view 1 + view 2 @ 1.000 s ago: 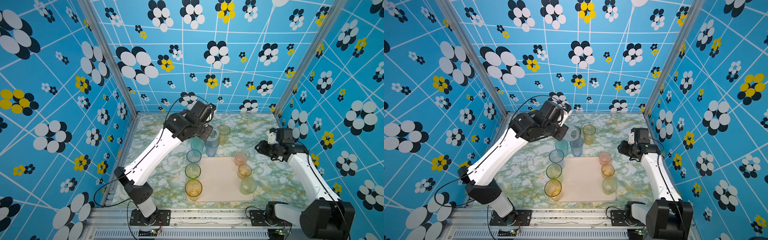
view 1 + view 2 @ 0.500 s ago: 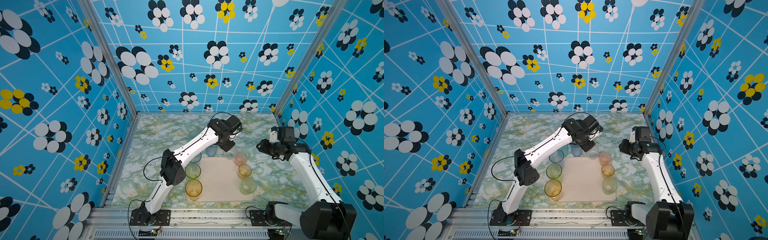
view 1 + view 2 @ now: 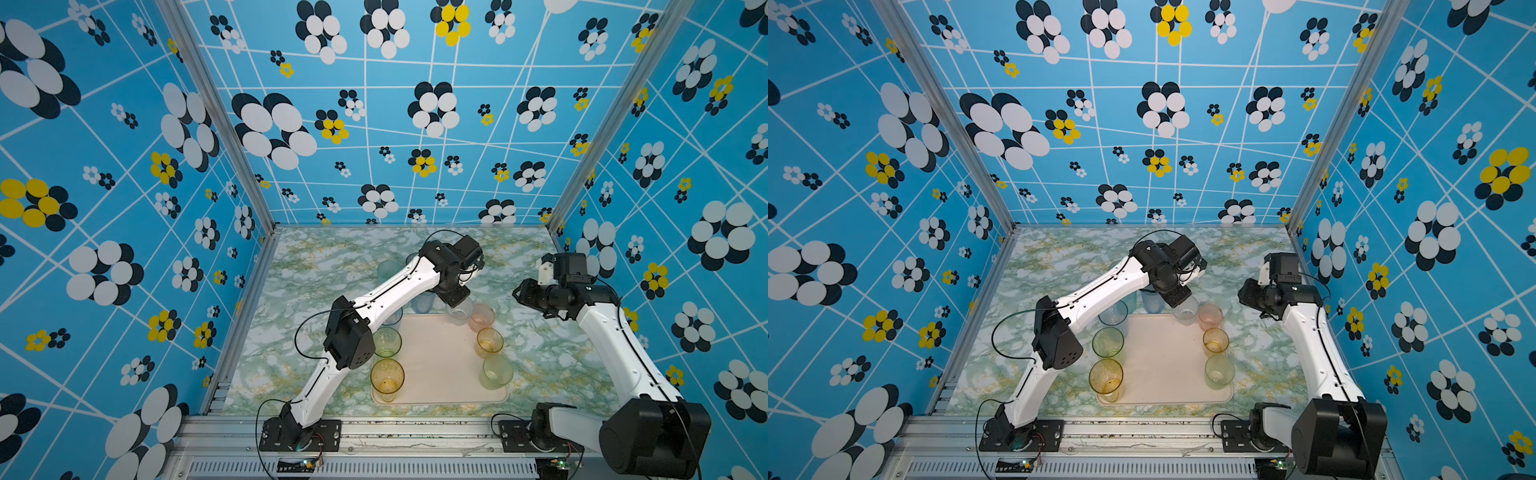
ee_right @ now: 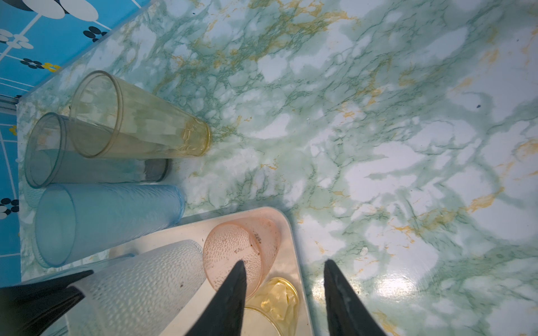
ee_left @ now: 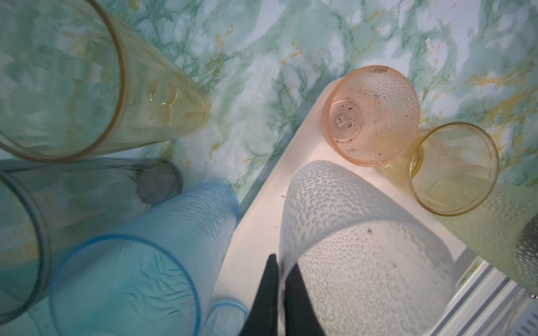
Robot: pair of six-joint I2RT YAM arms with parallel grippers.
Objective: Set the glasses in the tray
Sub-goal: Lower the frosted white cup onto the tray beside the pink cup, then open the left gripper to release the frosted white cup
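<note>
I should next lower the clear dimpled glass in my left gripper down onto the tray's free bottom beside the pink glass [image 3: 482, 316] and let go of the clear dimpled glass's rim.
My left gripper [image 5: 281, 261] is shut on the rim of the short clear dimpled glass [image 5: 364, 261], one finger inside and one outside. In both top views this glass [image 3: 460, 311] [image 3: 1185, 309] is upright over the far edge of the cream tray [image 3: 436, 365], right beside the pink glass [image 3: 482, 316]. Whether its base rests on the tray I cannot tell. The orange glass [image 3: 489, 341], pale green glass [image 3: 495, 372], tall amber glass [image 3: 387, 379] and tall green glass [image 3: 387, 341] stand in the tray. My right gripper [image 4: 283, 261] hangs open and empty above the marble to the right of the tray [image 4: 292, 241].
Tall glasses stand on the marble table just behind the tray: a blue one [image 4: 102, 215], a grey one [image 4: 87, 168] and a yellowish one [image 4: 139, 128]. My left arm [image 3: 395, 286] stretches across them. Patterned blue walls close the table on three sides.
My left arm has come down from over the tall glasses and a little to the right, bringing the clear glass to the tray's far edge. The right arm has hardly moved.
</note>
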